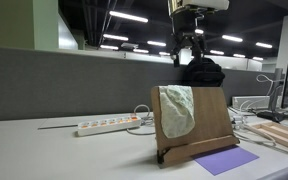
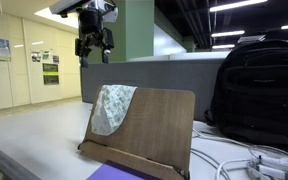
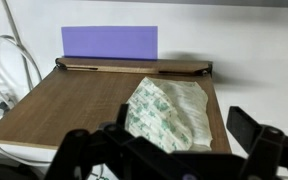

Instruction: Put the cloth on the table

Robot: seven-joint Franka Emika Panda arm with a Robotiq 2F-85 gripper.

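Observation:
My gripper should next go down onto the cloth's upper fold (image 1: 176,89) (image 3: 188,148) at the board's top edge, because the cloth hangs over there and is uncovered from above.
A pale cloth with a green print (image 1: 176,110) hangs over the top edge of a slanted wooden board stand (image 1: 209,125) on the white table (image 1: 54,150). It shows in both exterior views, also (image 2: 110,108), and in the wrist view (image 3: 169,115) on the board (image 3: 74,100). My gripper (image 1: 187,46) hangs high above the stand, well clear of the cloth, also seen against the ceiling (image 2: 92,44). Its fingers are spread apart and empty (image 3: 174,150).
A purple sheet (image 1: 224,160) lies in front of the stand. A white power strip (image 1: 106,126) and cables lie on the table. A black backpack (image 2: 259,90) stands behind the stand. A grey partition wall runs along the back.

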